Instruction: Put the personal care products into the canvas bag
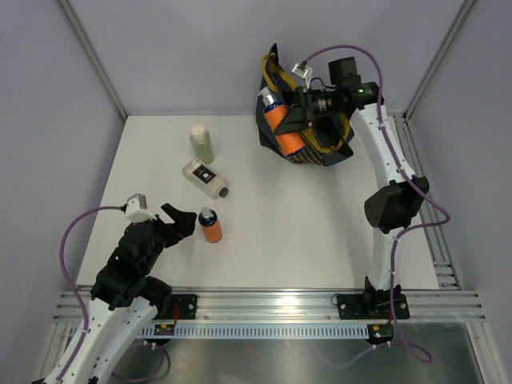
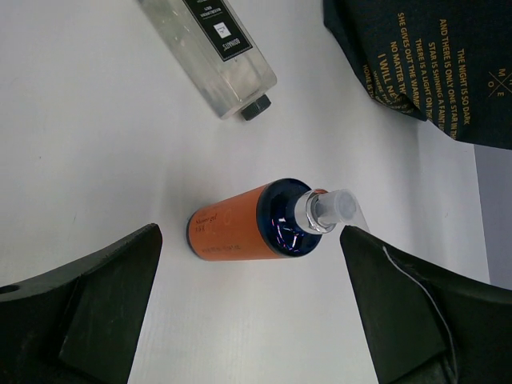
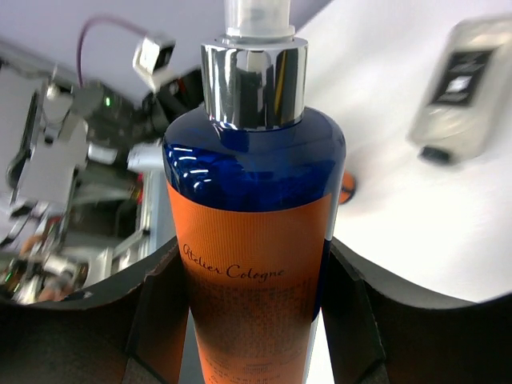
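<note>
My right gripper still has the large orange bottle hanging across the bag's near side. It needs to move outward over the bag's opening, then down inside to open.
My right gripper (image 1: 298, 122) is shut on a large orange bottle (image 3: 254, 264) with a blue shoulder and silver collar. It holds the bottle over the dark navy canvas bag (image 1: 320, 148) at the back right. My left gripper (image 1: 182, 220) is open. A small orange bottle (image 1: 210, 226) stands on the table just right of it, and in the left wrist view (image 2: 240, 228) it sits just ahead of the fingers (image 2: 104, 296). A clear flat black-labelled bottle (image 1: 206, 178) lies further back. A pale green bottle (image 1: 202, 144) stands behind it. The other bottles are out of view.
The bag's printed side (image 2: 432, 64) shows at the far right of the left wrist view. The clear bottle (image 3: 460, 88) also shows in the right wrist view. Grey walls close in the white table (image 1: 320, 232) at the back and sides. A metal rail (image 1: 272, 304) runs along the near edge.
</note>
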Robot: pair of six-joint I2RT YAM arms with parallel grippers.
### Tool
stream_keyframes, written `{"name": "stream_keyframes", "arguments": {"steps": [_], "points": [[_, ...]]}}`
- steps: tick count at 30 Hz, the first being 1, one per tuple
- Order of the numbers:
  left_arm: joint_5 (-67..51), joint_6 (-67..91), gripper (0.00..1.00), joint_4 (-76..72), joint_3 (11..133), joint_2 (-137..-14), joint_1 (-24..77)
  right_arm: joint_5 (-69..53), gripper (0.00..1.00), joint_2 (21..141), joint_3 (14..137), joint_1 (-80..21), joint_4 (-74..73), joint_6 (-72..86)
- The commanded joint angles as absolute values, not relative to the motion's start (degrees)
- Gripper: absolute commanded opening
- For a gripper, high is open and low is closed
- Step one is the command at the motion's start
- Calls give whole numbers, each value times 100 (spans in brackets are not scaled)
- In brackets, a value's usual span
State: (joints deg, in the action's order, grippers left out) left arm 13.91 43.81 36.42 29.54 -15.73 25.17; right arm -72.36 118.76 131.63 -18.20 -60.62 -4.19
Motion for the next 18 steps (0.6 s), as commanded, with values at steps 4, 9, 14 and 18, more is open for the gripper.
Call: {"name": "stream_keyframes", "arguments": {"steps": [4,9,14,18], "points": [[1380,4333,99,3533,3129,-1415,2505,-6517,11,11654,13981,-704,-4693,625],[1336,4245,99,3489,3164,-1564,2505,-5030,11,12022,14554,-545,-4966,-411],[1266,4175,99,3516,3217,-1687,2505,-4448,11,12304,14774,-554,-4755,-772],[1178,4184,99,3507,3147,-1670,2505,-3852,11,12445,14591,-676,-4886,-1430]]}}
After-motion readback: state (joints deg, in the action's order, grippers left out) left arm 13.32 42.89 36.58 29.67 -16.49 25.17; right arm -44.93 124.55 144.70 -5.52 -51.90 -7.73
